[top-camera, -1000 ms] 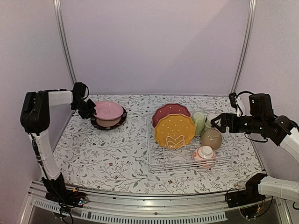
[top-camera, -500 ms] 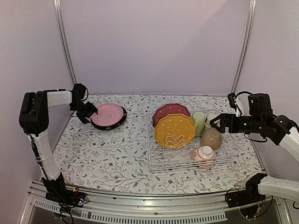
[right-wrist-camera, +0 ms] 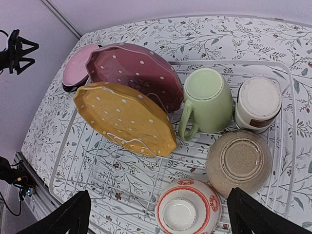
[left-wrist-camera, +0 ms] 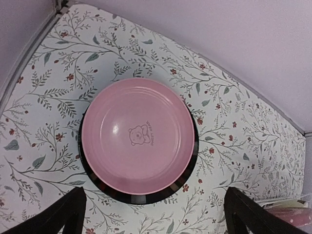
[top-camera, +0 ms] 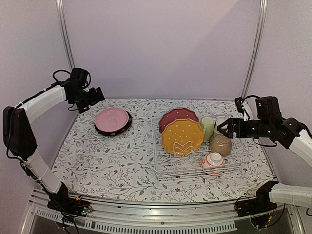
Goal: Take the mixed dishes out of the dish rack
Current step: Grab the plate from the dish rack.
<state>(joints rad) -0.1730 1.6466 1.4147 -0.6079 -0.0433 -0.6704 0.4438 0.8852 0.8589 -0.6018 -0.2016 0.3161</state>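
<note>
The robot's left gripper will next come across and down onto the orange plate's upper rim (top-camera: 172, 124), since that rim is lower and to the gripper's right in the top view.
The pink plate (top-camera: 113, 118) (left-wrist-camera: 138, 135) lies flat on the dark-rimmed plate (top-camera: 111, 131) (left-wrist-camera: 146, 199) at the back left of the tablecloth. My left gripper (top-camera: 99, 94) (left-wrist-camera: 153, 219) hangs open above and behind it, holding nothing. The white dish rack (top-camera: 195, 176) (right-wrist-camera: 229, 62) holds the maroon dotted plate (top-camera: 178, 116) (right-wrist-camera: 131, 68) and the orange plate (top-camera: 183, 136) (right-wrist-camera: 124, 117) on edge. Also in it are the green cup (top-camera: 207, 127) (right-wrist-camera: 208, 100), grey-white cup (right-wrist-camera: 257, 102), tan bowl (top-camera: 220, 145) (right-wrist-camera: 239, 161) and white-and-red bowl (top-camera: 212, 162) (right-wrist-camera: 187, 207). My right gripper (top-camera: 223, 127) (right-wrist-camera: 161, 214) hovers open above the rack's right side.
A floral tablecloth (top-camera: 117, 156) covers the table. Purple walls close in the back and sides, with metal posts (top-camera: 66, 44) at the back corners. The rack stands right of centre.
The left gripper opened, letting the pink plate settle flat on the dark-rimmed plate, then rose up and back. The right arm barely moved.
</note>
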